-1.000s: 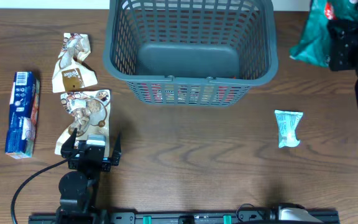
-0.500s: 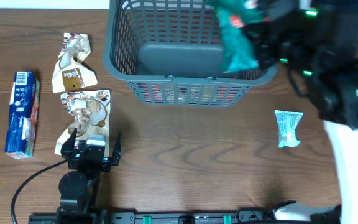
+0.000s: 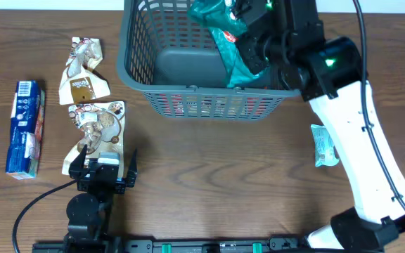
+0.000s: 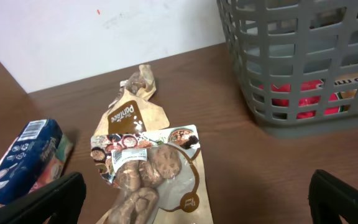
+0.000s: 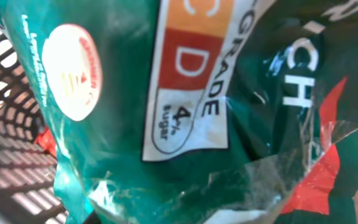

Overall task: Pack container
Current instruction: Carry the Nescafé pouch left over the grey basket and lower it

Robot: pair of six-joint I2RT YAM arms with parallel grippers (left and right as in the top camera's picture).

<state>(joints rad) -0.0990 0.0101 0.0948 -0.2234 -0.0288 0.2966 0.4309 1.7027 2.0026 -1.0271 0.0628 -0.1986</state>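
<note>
The green packet (image 3: 225, 41) in the robot's right gripper hangs above the container's bottom, so the robot should next lower it into the container's end beside its white arm and let it go.
The container (image 3: 126, 67), a large grey slotted basket, stands at the back middle of the table. Above its right half hangs a crumpled green packet (image 3: 225, 41), and my right gripper (image 3: 253, 34) is shut on it. The green packet (image 5: 185, 112) fills the right wrist view and hides the fingers; the container's lattice (image 5: 5, 155) shows at the left. My left gripper (image 3: 104, 167) stands open low over the near end of a brown snack packet (image 3: 98, 130), its fingers wide on either side of that packet (image 4: 148, 168) and apart from it.
A second brown packet (image 3: 83, 70) lies behind the first, and a blue packet (image 3: 25, 128) sits at the far left. A small pale packet (image 3: 325, 144) lies right of centre, beside my white right arm. Something red (image 4: 291, 102) shows through the container's front slots.
My right arm has swung in from the far right, carrying the green packet leftward to above the container. The left arm and the packets on the table have not moved.
</note>
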